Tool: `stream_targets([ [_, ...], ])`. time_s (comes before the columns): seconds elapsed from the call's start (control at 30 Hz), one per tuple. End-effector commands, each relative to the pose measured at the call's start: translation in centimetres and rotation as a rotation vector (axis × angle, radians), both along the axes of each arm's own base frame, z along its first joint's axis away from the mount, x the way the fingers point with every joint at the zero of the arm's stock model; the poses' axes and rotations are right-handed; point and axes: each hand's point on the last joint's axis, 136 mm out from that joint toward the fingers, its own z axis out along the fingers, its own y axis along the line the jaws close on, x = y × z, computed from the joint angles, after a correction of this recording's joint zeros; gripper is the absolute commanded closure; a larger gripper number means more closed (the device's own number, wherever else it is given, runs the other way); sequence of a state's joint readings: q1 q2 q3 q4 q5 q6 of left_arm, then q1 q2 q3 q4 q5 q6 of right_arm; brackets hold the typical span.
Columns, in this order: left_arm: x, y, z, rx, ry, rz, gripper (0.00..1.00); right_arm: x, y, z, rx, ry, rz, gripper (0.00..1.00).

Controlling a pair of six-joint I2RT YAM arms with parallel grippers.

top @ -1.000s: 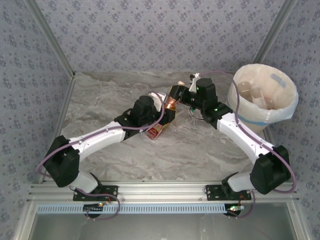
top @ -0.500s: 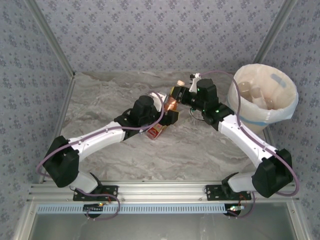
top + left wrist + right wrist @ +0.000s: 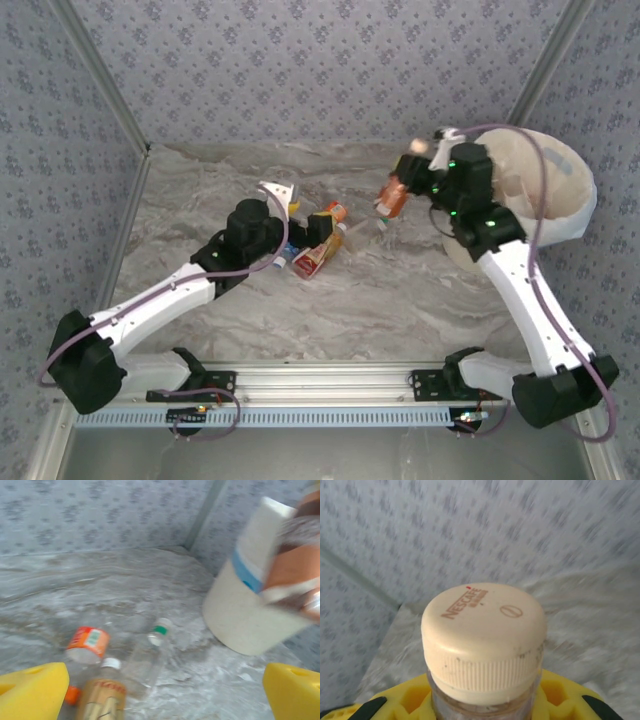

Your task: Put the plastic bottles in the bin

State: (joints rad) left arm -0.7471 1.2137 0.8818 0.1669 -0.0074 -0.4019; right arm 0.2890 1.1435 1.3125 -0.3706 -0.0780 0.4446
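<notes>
My right gripper swings sideways over the bin's opening [image 3: 532, 182] next to release the plastic bottle [image 3: 391, 198], since that opening lies beside it, away from the bottle cluster.
My right gripper [image 3: 402, 188] is shut on a plastic bottle [image 3: 391, 198] with a coppery label. It holds the bottle in the air just left of the bin [image 3: 576, 205], whose cream bag shows behind the arm. In the right wrist view the bottle's cream cap [image 3: 483, 630] sits between the yellow pads [image 3: 412, 700]. My left gripper [image 3: 291, 222] stands open over a cluster of bottles on the table. An orange-labelled bottle [image 3: 88, 643], a clear one with a green band [image 3: 149, 656] and a tan-labelled one [image 3: 102, 696] lie ahead of its pads [image 3: 31, 692]. The bin [image 3: 239, 614] stands beyond them.
The bottle cluster [image 3: 316, 245] lies mid-table between the two arms. Patterned walls close in the marble table [image 3: 400, 290] at the back and sides. Metal corner posts [image 3: 545, 65] rise at the back corners.
The left gripper opened, let go of the coppery bottle and drew back to the left. The right gripper, shut on that bottle, lifted it and carried it right toward the bin.
</notes>
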Motion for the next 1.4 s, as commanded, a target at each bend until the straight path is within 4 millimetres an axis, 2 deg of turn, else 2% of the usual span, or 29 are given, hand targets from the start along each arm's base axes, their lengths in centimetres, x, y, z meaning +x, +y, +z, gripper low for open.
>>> stream_targets([
  [0.0, 2.3, 4.7, -1.8, 0.002, 0.07, 0.238, 0.01, -1.8, -6.2, 4.1, -0.125, -0.085, -0.151, 0.81],
  [0.1, 3.6, 8.2, -4.7, 0.024, 0.198, 0.371, 0.0, -2.5, -11.3, 6.7, -0.149, -0.141, -0.308, 0.81],
  [0.2, 4.1, 10.6, -7.3, 0.039, 0.32, 0.435, 0.0, -3.3, -16.4, 7.7, -0.189, -0.156, -0.492, 0.8],
  [0.33, 3.5, 11.7, -10.1, 0.102, 0.418, 0.438, 0.01, -3.7, -21.4, 7.4, -0.179, -0.134, -0.664, 0.78],
  [0.43, 2.7, 11.7, -12.0, 0.16, 0.478, 0.417, 0.0, -3.4, -24.6, 6.2, -0.151, -0.092, -0.76, 0.77],
  [0.5, 2.1, 11.4, -13.3, 0.189, 0.516, 0.382, 0.0, -2.5, -25.3, 4.9, -0.12, -0.047, -0.75, 0.76],
  [0.57, 1.6, 11.1, -14.5, 0.218, 0.556, 0.353, 0.01, -0.9, -25.1, 3.7, -0.092, -0.016, -0.69, 0.73],
  [0.67, 1.0, 10.9, -16.0, 0.249, 0.608, 0.332, 0.02, 2.0, -23.0, 2.3, -0.046, 0.014, -0.516, 0.68],
  [0.8, 0.9, 10.4, -16.9, 0.247, 0.633, 0.307, 0.03, 5.5, -20.4, 0.3, 0.033, 0.063, -0.322, 0.52],
  [0.87, 1.0, 10.2, -17.2, 0.249, 0.641, 0.303, 0.03, 6.5, -20.2, -1.2, 0.017, 0.136, -0.311, 0.39],
  [0.93, 1.1, 10.2, -17.4, 0.25, 0.645, 0.302, 0.04, 6.5, -21.8, -2.4, -0.026, 0.198, -0.421, 0.31],
  [1.03, 1.1, 10.1, -17.7, 0.247, 0.653, 0.299, 0.05, 5.4, -24.6, -2.7, -0.036, 0.221, -0.587, 0.25],
  [1.07, 1.1, 10.1, -17.8, 0.247, 0.656, 0.298, 0.05, 4.7, -25.0, -3.3, -0.03, 0.25, -0.619, 0.24],
  [1.13, 0.9, 10.0, -18.0, 0.249, 0.661, 0.293, 0.06, 3.8, -25.5, -2.9, -0.025, 0.242, -0.655, 0.22],
  [1.27, 0.7, 9.6, -18.6, 0.252, 0.671, 0.263, 0.1, 2.3, -24.1, -1.3, -0.011, 0.194, -0.62, 0.16],
  [1.37, 0.8, 9.2, -19.1, 0.256, 0.683, 0.241, 0.14, 1.3, -22.2, -0.2, 0.022, 0.152, -0.558, 0.05],
])
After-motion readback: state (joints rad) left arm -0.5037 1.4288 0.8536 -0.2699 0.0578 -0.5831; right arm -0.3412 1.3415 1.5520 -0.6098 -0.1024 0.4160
